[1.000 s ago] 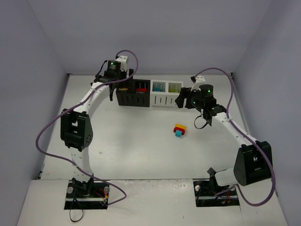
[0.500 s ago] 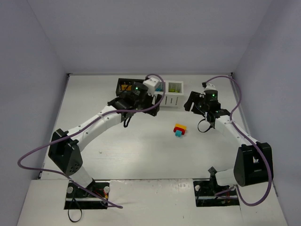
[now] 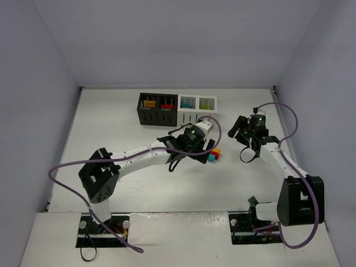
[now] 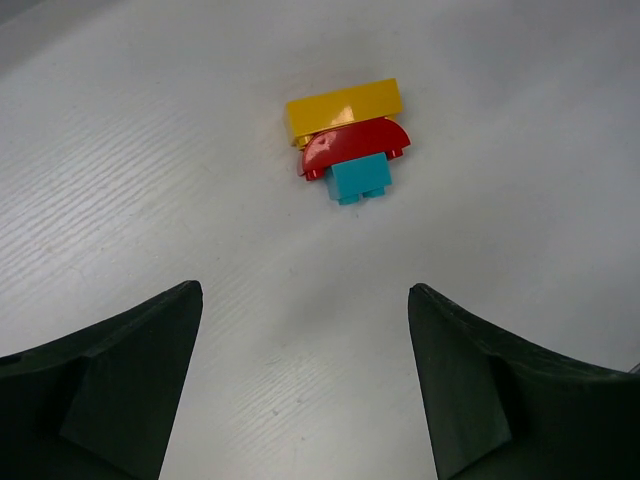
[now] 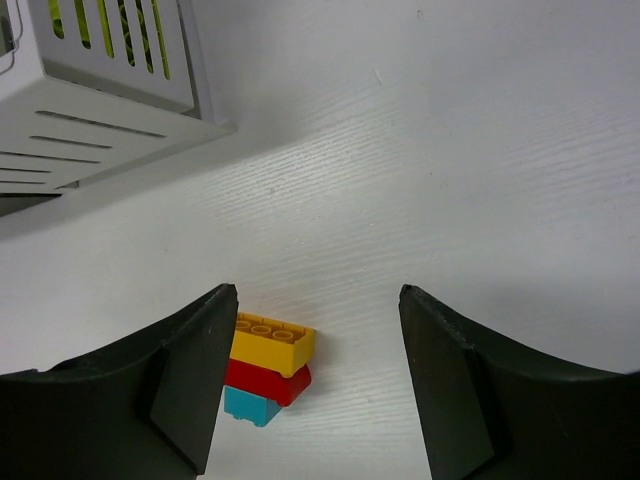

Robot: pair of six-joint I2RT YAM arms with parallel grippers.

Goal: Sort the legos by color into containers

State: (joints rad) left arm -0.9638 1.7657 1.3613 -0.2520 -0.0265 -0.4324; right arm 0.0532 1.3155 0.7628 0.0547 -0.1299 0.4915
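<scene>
The robot's left gripper should go down and to the right in the top view, around the teal brick (image 3: 211, 158) (image 4: 359, 178), because that end of the clump faces the gripper's open fingers.
A clump of legos, a yellow brick on a red one on a teal one (image 4: 348, 140), lies on the white table; it also shows in the top view (image 3: 214, 156) and the right wrist view (image 5: 268, 365). My left gripper (image 3: 204, 149) (image 4: 305, 292) is open and empty, just left of the clump and above the table. My right gripper (image 3: 237, 128) (image 5: 317, 292) is open and empty, raised to the right of the clump. The containers stand in a row at the back: two black bins (image 3: 157, 115) and two white bins (image 3: 196, 115), each with bricks inside.
The corner of the right white bin (image 5: 100, 90) shows at the upper left of the right wrist view, with green visible through its slots. Grey walls close in the table on three sides. Purple cables loop along both arms.
My left arm has swung from above the black bins down to the middle of the table beside the clump. My right arm has drawn back to the right. The clump has not moved.
</scene>
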